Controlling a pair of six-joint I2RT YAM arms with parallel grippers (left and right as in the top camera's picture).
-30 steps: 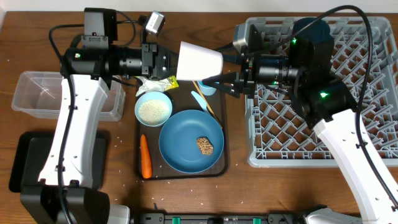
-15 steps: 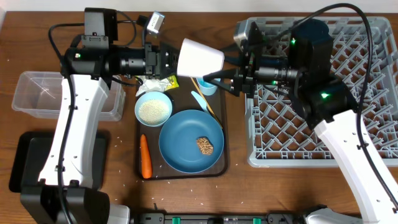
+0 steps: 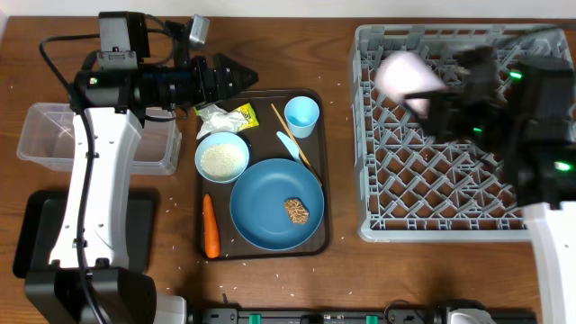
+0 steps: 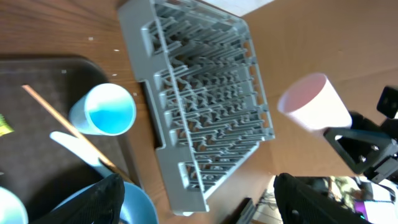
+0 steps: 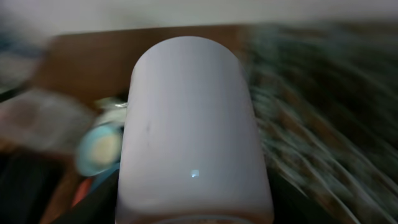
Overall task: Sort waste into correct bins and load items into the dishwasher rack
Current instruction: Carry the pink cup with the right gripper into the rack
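I will move my right gripper back, to the right in the overhead view, then down onto the rack's near rows and release the cup, as they're empty.
The pale pink cup (image 3: 407, 74) hangs over the grey dishwasher rack (image 3: 432, 232), with my right gripper (image 3: 425, 95) shut on it; that arm is blurred. In the right wrist view the cup (image 5: 193, 130) fills the frame between dark fingers. My left gripper (image 3: 241, 74) stands open and empty above the back of the brown tray (image 3: 317, 243), its jaws wide apart in the left wrist view (image 4: 199, 199). On the tray are the light blue cup (image 3: 302, 115), a bowl of rice (image 3: 222, 157), the blue plate (image 3: 265, 193) with a brown lump (image 3: 296, 210), a carrot (image 3: 211, 227), a wrapper (image 3: 241, 113), chopsticks (image 3: 292, 137).
The clear tub (image 3: 54, 135) stands at the left edge, with the black tray (image 3: 36, 236) in front of it under the left arm's base. Rice grains lie scattered on the wooden table around the tray. A white napkin (image 3: 214, 115) lies beside the wrapper.
My left gripper opened, let go of the pink cup and drew back to the left. The right gripper carried the cup to the right, over the rack.
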